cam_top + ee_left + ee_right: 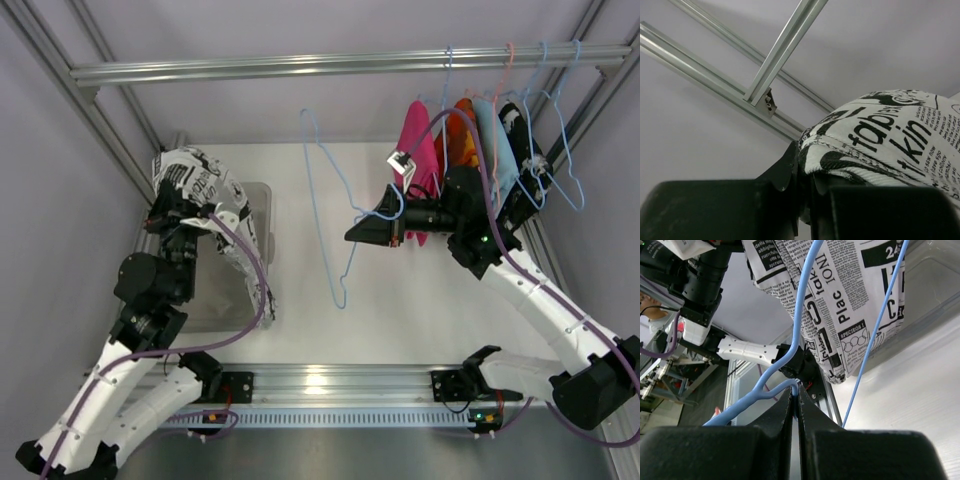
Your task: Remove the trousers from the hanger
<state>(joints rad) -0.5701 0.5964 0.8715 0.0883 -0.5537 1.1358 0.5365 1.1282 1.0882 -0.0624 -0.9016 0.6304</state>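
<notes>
The left gripper should tip downward next, lower the trousers into the clear bin below them and let them go there, because they hang free of the bare hanger.
The trousers (243,250), white with black newspaper print, hang from my left gripper (188,203), which is shut on one edge and holds them up at the left, over a clear bin. In the left wrist view the cloth (890,135) is pinched between the jaws of that gripper (807,175). The light-blue wire hanger (321,220) is bare and hangs in mid-air at the centre, apart from the trousers. My right gripper (352,234) is shut on its wire. The right wrist view shows that gripper (796,392) clamping the hanger (805,315), with the trousers (840,290) behind.
A clear plastic bin (258,200) stands on the white table at the left, also seen in the right wrist view (935,290). A metal rail (300,66) crosses the back. Pink, orange and light-blue garments (470,150) hang on wire hangers at its right end, close behind my right arm.
</notes>
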